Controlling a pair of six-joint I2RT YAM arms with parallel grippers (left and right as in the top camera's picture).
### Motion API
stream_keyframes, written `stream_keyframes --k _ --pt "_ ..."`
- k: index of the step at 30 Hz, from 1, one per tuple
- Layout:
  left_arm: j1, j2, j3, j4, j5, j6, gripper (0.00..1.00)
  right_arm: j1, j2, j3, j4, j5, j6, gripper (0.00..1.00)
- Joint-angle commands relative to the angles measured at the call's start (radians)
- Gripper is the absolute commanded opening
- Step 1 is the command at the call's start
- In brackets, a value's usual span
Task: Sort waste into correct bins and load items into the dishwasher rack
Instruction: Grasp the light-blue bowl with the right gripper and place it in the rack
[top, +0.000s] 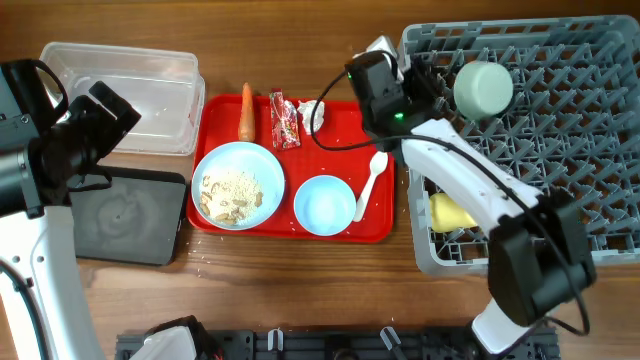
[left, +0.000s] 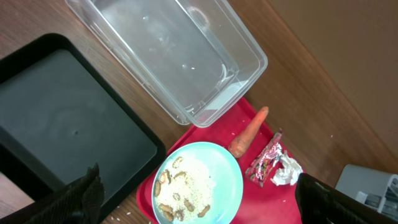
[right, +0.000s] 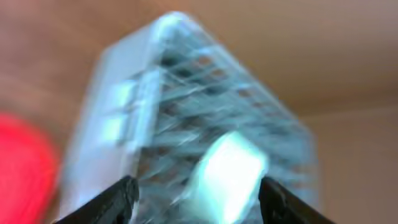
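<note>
My right gripper will move back and down from the rack's corner onto the light blue bowl's rim by the spoon (top: 372, 180), since the bowl is empty.
On the flat red tray, a light blue plate (top: 238, 185) holds beige crumbs (left: 189, 186). Beside it lie a light blue bowl (top: 324, 204), a white spoon (top: 372, 180), an orange carrot (top: 246, 110), a red wrapper (top: 285, 118) and a white tissue (top: 312, 112). The grey rack (top: 560, 150) holds an upturned mint bowl (top: 484, 88) and a yellow cup (top: 450, 212). My right gripper (top: 430, 82) is open at the rack's far left corner, facing the mint bowl (right: 227, 174); that view is blurred. My left gripper (top: 118, 108) is open and empty above the clear tub (top: 60, 60) and black tray (top: 120, 215).
The red serving tray (top: 375, 232) lies between the bins and the rack. In the left wrist view the tub (left: 168, 56), black tray (left: 56, 118), carrot (left: 249, 130), wrapper (left: 266, 163) and tissue (left: 286, 173) show below. Loose crumbs dot the wood near the tray.
</note>
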Motion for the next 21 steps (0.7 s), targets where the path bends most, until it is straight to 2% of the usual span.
stream_keyframes --k 1,4,6,9,10,18,21 --pt "0.005 0.001 0.003 0.004 -0.017 -0.009 1.00 -0.005 -0.134 0.058 -0.177 -0.573 0.322 0.67" --pt "0.005 0.001 0.004 0.004 -0.017 -0.009 1.00 -0.005 -0.206 0.060 -0.267 -0.911 0.426 0.67" --pt "0.005 0.001 0.004 0.004 -0.017 -0.009 1.00 -0.005 -0.199 0.060 -0.347 -0.989 0.460 0.66" --pt "0.005 0.001 0.004 0.004 -0.017 -0.009 1.00 -0.004 -0.116 0.036 -0.516 -1.011 0.483 0.65" --pt "0.005 0.001 0.003 0.004 -0.017 -0.009 1.00 -0.001 -0.094 0.024 -0.534 -1.027 0.476 0.60" --pt "0.005 0.001 0.003 0.004 -0.017 -0.009 1.00 0.071 0.074 -0.006 -0.573 -1.051 0.457 0.57" --pt "0.005 0.001 0.004 0.004 -0.017 -0.009 1.00 0.087 0.095 -0.006 -0.560 -1.006 0.475 0.52"
